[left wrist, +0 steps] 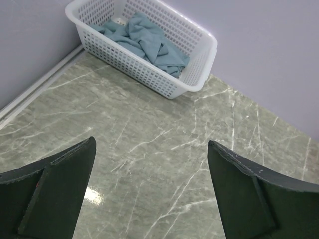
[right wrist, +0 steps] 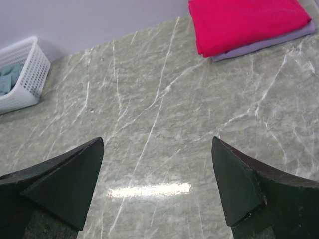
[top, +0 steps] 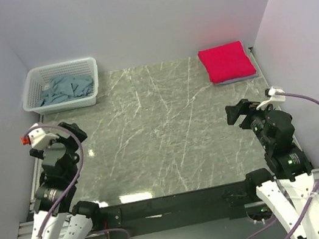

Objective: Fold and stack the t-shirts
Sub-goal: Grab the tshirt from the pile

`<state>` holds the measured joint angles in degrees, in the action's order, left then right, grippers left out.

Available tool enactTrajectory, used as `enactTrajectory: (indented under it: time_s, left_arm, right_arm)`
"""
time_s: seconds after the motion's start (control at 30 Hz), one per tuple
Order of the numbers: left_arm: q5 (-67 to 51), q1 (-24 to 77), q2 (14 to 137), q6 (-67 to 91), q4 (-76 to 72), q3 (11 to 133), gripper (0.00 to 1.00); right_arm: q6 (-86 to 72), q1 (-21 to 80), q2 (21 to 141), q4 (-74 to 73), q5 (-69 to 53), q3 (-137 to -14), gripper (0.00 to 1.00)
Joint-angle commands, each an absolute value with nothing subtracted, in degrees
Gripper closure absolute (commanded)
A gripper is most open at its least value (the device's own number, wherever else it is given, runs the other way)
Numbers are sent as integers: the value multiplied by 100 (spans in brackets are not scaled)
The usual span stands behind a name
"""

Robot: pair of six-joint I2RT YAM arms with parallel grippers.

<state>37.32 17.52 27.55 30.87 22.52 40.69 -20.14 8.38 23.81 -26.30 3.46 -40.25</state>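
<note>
The crumpled teal-blue t-shirt (top: 66, 88) (left wrist: 148, 41) is still unfolded while the others are stacked, so I should move my left gripper outward over the basket and lower it onto that t-shirt.
A crumpled teal-blue t-shirt (top: 66, 88) lies in the white mesh basket (top: 87, 68) at the far left; it also shows in the left wrist view (left wrist: 144, 42). A folded crimson-pink t-shirt (top: 226, 61) lies on a folded pale lavender t-shirt (top: 240, 79) at the far right, also in the right wrist view, pink (right wrist: 244, 22) on lavender (right wrist: 266, 44). My left gripper (left wrist: 151, 147) is open and empty above the near left of the table. My right gripper (right wrist: 157, 144) is open and empty above the near right.
The grey marble table (top: 163, 137) has walls at the back and both sides. The basket (left wrist: 194, 59) stands in the far left corner. A light reflection lies on the table (right wrist: 149, 190) below the right gripper.
</note>
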Motion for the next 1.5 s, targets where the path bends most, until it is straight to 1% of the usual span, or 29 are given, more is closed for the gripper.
enactTrajectory:
  time_s: [0.0, 0.13, 0.23, 0.27, 0.33, 0.37, 0.43, 0.47, 0.53, 0.57, 0.6, 0.63, 0.67, 0.73, 0.83, 1.0, 1.13, 1.17, 1.23, 1.27, 1.33, 1.37, 1.43, 1.47]
  left_arm:
    - [3656, 1758, 3189, 2858, 2128, 4307, 1]
    - [3630, 1758, 4041, 2778, 1759, 4613, 1]
    - [3498, 1749, 5016, 2716, 1477, 5044, 1]
    - [3446, 1740, 5619, 2655, 1433, 5376, 1]
    - [3428, 1618, 6298, 2575, 1441, 5764, 1]
    - [3315, 1521, 7024, 2558, 1502, 6253, 1]
    - [3007, 1179, 7766, 2636, 1853, 6844, 1]
    - [2954, 1073, 8466, 2654, 1959, 7430, 1]
    - [2935, 828, 9120, 2585, 2109, 8004, 1]
    - [2918, 757, 9723, 2575, 2144, 8564, 1]
    - [2892, 582, 10025, 2584, 2205, 8865, 1]
    - [2787, 493, 10315, 2593, 2328, 9442, 2]
    - [2743, 414, 10849, 2593, 2373, 9727, 3]
    - [2594, 203, 11335, 2575, 2408, 10437, 4]
    - [2470, 18, 12450, 2567, 2557, 11281, 4]
    - [2303, -369, 13384, 2593, 2549, 11882, 4]
    - [2136, -527, 13772, 2567, 2295, 11831, 7]
    - [2101, -536, 13859, 2540, 2242, 11821, 13]
    - [2065, -571, 13904, 2461, 2180, 11839, 21]
    - [2074, -563, 13826, 2400, 2119, 11813, 33]
    - [2065, -571, 13624, 2233, 1821, 11594, 49]
    - [2039, -563, 13345, 2198, 1706, 11514, 67]
    - [1969, -563, 13053, 2092, 1513, 11409, 82]
    - [1934, -554, 12765, 2057, 1503, 11426, 96]
  right_arm:
    - [-2048, 870, 2593, -2575, 343, -4272, 5]
    - [-2170, 870, 2742, -2496, 18, -4201, 5]
    - [-2250, 870, 2856, -2321, -439, -4079, 5]
    - [-2267, 870, 2891, -2216, -526, -3982, 5]
    - [-2364, 861, 3031, -2162, -720, -3911, 5]
    - [-2382, 870, 3058, -2066, -816, -3824, 5]
    - [-2460, 870, 3094, -1943, -1105, -3710, 5]
    - [-2470, 870, 3085, -1812, -1203, -3605, 5]
    - [-2522, 870, 3050, -1723, -1335, -3534, 4]
    - [-2531, 888, 3041, -1705, -1406, -3481, 4]
    - [-2531, 879, 3050, -1705, -1441, -3472, 4]
    - [-2514, 888, 3085, -1714, -1468, -3472, 4]
    - [-2479, 888, 3111, -1766, -1555, -3498, 4]
    - [-2408, 879, 3225, -1828, -1617, -3550, 4]
    - [-2391, 896, 3375, -1960, -1705, -3612, 4]
    - [-2540, 888, 3568, -2065, -1845, -3577, 4]
    - [-2768, 896, 3586, -2057, -2003, -3384, 4]
    - [-2803, 905, 3577, -2039, -2047, -3288, 4]
    - [-2900, 905, 3560, -2057, -2153, -3217, 4]
    - [-2909, 905, 3542, -2091, -2179, -3191, 4]
    - [-2918, 905, 3481, -2144, -2180, -3173, 4]
    - [-2918, 905, 3454, -2188, -2154, -3182, 4]
    - [-2936, 896, 3340, -2232, -2127, -3199, 4]
    - [-2918, 905, 3296, -2267, -2110, -3199, 4]
